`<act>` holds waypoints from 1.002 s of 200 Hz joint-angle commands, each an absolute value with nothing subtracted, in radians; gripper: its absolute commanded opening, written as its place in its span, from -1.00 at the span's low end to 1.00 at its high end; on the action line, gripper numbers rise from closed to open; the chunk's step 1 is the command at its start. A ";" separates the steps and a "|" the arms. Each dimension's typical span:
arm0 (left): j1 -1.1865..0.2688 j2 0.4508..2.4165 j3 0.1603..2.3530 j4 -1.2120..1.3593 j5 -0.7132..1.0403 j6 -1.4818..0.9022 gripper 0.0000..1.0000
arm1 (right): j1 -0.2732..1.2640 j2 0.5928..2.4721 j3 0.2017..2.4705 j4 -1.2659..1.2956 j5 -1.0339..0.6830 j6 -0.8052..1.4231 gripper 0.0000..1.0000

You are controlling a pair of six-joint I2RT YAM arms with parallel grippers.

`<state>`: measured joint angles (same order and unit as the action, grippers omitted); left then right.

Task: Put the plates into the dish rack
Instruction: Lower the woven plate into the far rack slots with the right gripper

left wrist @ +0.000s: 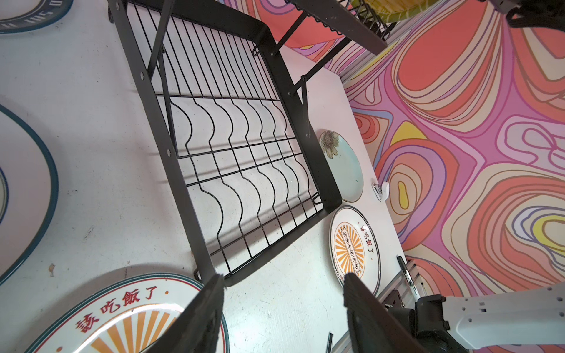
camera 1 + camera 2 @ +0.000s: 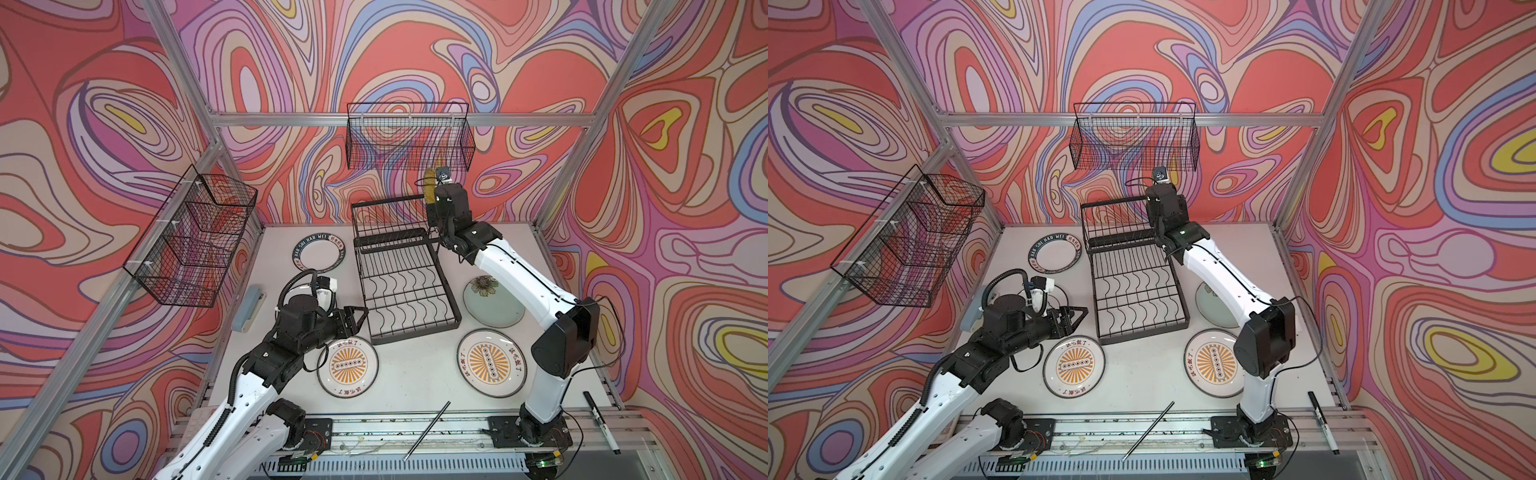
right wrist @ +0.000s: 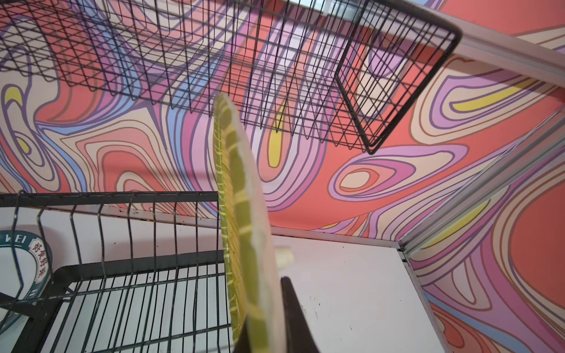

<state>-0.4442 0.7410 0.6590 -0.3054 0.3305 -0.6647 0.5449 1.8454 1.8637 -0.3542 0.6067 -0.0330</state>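
Observation:
The right gripper brings the yellow plate down into the raised shelf's end slot point(image 2: 422, 219) next and releases it. The plate already hangs edge-on, in line with the dish rack's wires.
The black wire dish rack point(image 2: 415, 332) stands mid-table, its raised tier point(image 2: 386, 220) at the back. My right gripper point(image 3: 264, 305) is shut on the yellow plate point(image 3: 241, 198), held upright and edge-on over the raised tier's right end point(image 2: 429, 190). Flat on the table lie the lettered-rim plate point(image 2: 318, 251), two sunburst plates point(image 2: 347, 365) point(image 2: 491, 362) and the pale green flowered plate point(image 2: 494, 303). A dark-ringed white plate point(image 1: 27, 189) is mostly hidden under my left arm. My left gripper point(image 1: 284, 276) hangs open and empty by the rack's front left corner point(image 2: 359, 318).
Two black mesh baskets hang on the walls, one at the back point(image 2: 409, 137) and one on the left point(image 2: 195, 237). A pale blue case point(image 2: 248, 309) lies at the table's left edge. A black rod point(image 2: 428, 428) and a marker pen point(image 2: 600, 419) lie near the front rail.

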 commanded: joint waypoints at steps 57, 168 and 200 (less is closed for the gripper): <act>-0.445 0.728 0.649 -0.327 0.311 -0.643 0.30 | 0.551 1.871 1.861 -0.328 0.639 0.020 -1.00; -0.445 0.715 0.651 -0.339 0.305 -0.638 0.31 | 0.549 1.890 1.868 -0.348 0.627 0.040 -0.94; -0.446 0.714 0.654 -0.344 0.305 -0.639 0.31 | 0.549 1.893 1.870 -0.353 0.626 0.040 -0.80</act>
